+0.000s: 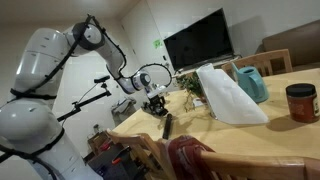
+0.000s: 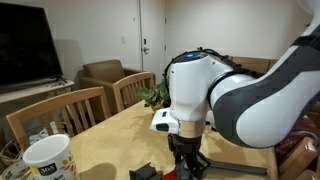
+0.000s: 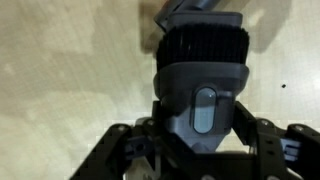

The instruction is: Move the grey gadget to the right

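Observation:
My gripper carries the grey gadget [image 3: 205,90] a short way toward the white food tub next, low over the table, and releases it on the clear, bare tabletop.
The grey gadget [image 3: 205,90] fills the wrist view: a dark grey body with a pale oval button and a black bristled end. It lies lengthwise between my gripper's [image 3: 198,128] two black fingers, which press on its sides just above the light wooden table [image 3: 70,80]. In both exterior views my gripper [image 1: 155,103] [image 2: 186,160] hangs low over the table, and the gadget shows partly there between the fingers.
A white bag [image 1: 228,95], a teal jug [image 1: 250,82] and a black-lidded jar [image 1: 300,102] stand further along the table. A small dark object [image 1: 167,127] lies close to the gripper. A white, lidless food tub with a '365' label [image 2: 48,158] stands at the table's corner, with wooden chairs [image 2: 60,115] behind.

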Robot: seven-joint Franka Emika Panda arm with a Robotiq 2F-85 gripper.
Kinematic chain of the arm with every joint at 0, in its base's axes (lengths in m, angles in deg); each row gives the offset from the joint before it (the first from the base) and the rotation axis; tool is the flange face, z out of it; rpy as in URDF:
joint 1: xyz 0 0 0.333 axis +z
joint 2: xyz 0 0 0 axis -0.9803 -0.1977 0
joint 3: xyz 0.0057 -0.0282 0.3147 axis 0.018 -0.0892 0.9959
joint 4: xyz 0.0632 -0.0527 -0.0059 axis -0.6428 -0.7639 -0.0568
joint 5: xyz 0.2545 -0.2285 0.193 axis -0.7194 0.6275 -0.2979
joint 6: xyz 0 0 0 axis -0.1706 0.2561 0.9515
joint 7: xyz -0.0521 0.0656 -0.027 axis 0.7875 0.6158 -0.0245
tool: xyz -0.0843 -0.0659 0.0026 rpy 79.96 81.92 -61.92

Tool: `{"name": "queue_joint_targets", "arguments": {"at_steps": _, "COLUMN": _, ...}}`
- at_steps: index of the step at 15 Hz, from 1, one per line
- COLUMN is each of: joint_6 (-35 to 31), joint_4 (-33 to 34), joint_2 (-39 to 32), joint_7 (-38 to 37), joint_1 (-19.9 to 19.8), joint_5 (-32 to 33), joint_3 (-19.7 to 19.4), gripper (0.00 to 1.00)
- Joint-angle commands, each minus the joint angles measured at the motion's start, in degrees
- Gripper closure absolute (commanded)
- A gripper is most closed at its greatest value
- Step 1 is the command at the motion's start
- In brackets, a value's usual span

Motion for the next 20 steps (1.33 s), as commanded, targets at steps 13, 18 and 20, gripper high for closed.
{"name": "queue_joint_targets", "arguments": {"at_steps": 13, "joint_6": 5.14, "joint_4": 6.56, "joint_2": -3.3, "joint_7": 1.61, "joint_1": 2.63, "joint_5": 0.69, "joint_3": 0.12, "gripper": 0.57}}
{"name": "queue_joint_targets", "arguments": {"at_steps": 18, "joint_6": 6.28, "joint_4": 8.43, "joint_2": -4.55, "joint_7": 1.59, "joint_1": 3.1, "joint_5": 0.17, "joint_3": 0.17, "gripper": 0.08}}
{"name": "queue_joint_targets", "arguments": {"at_steps": 20, "joint_6": 6.34, "joint_4": 8.69, "joint_2": -5.02, "joint_7": 1.5, "joint_1": 3.02, "joint_5": 0.13, "joint_3": 0.09, "gripper": 0.02}}
